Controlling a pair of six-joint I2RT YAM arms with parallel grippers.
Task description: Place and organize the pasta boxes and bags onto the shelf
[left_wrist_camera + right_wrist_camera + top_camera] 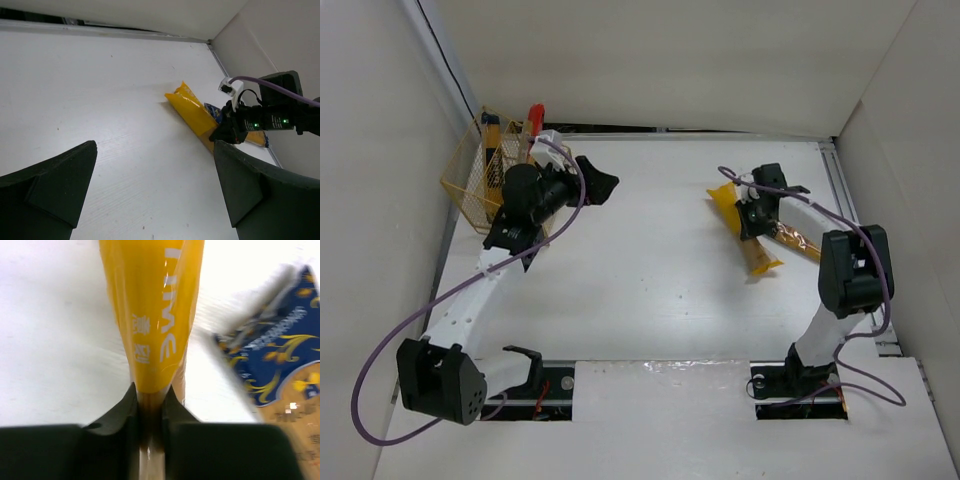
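The right gripper's fingers already cover the middle of the pack. My left gripper needs to go to the right in the top view next, onto the yellow spaghetti pack's far end (pixel 722 195) (pixel 182 93).
My right gripper (pixel 751 215) is shut on the yellow spaghetti pack (pixel 741 228), which lies slanted on the table at the right; the right wrist view shows both jaws pressed on its waist (pixel 152 315). An orange-tan pack with a dark blue end (pixel 797 241) lies just right of it, also in the right wrist view (pixel 280 365). The gold wire basket (pixel 470 195) stands at the far left with the red pack (pixel 534 124) and another orange-tan pack (pixel 491 131) upright in it. My left gripper (pixel 603 185) is open and empty beside the basket, facing the yellow pack (pixel 192 112).
White walls close in at the back and both sides. The right arm's body (pixel 853 268) stands over the tan pack's near end. A purple cable (pixel 582 195) loops by the left wrist. The right gripper (pixel 234 129) shows in the left wrist view.
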